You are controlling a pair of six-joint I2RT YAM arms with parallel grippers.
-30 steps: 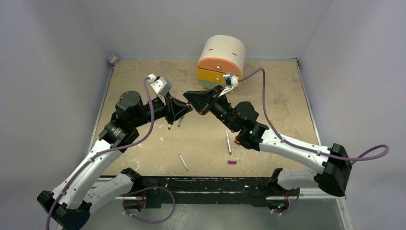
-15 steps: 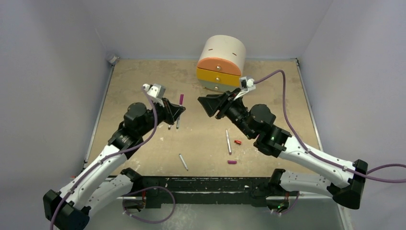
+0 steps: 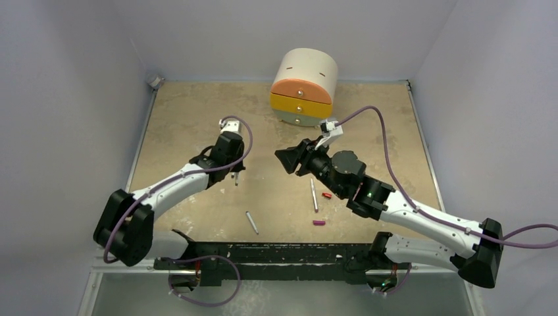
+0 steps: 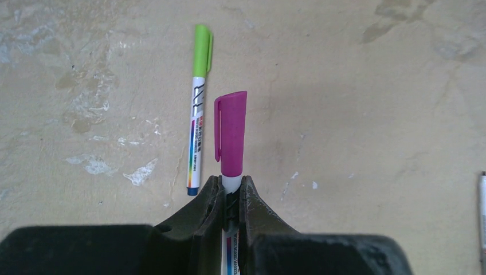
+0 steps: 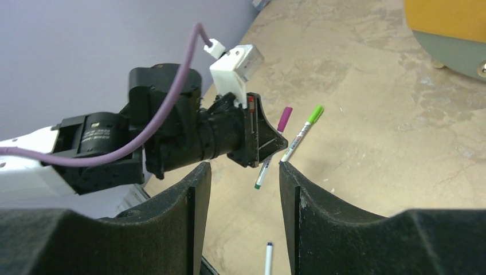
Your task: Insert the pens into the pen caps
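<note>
My left gripper should move down and let go of the white body of the pen on the bare tabletop (image 3: 242, 179) (image 4: 227, 79) beside the green-capped pen, because that spot is below the gripper.
My left gripper (image 4: 229, 184) is shut on the white barrel of a pen, and a magenta pen cap (image 4: 231, 132) sits on that pen's tip just above the table. Beside it lies a pen with a green cap (image 4: 198, 114). From above, the left gripper (image 3: 235, 172) points down at the table. My right gripper (image 3: 287, 160) hovers open and empty, facing the left gripper (image 5: 259, 137) across a gap. Two uncapped pens (image 3: 252, 222) (image 3: 314, 194), a red cap (image 3: 327, 195) and a magenta cap (image 3: 318, 223) lie near the front.
A round white drawer unit with orange and yellow fronts (image 3: 304, 85) stands at the back centre. Grey walls close in the tan tabletop (image 3: 375, 131) on three sides. The arms' dark base rail (image 3: 283, 253) runs along the near edge.
My right gripper has opened, let go of the magenta cap and drawn back to the right. My left arm has swung down, bringing the capped pen low over the table.
</note>
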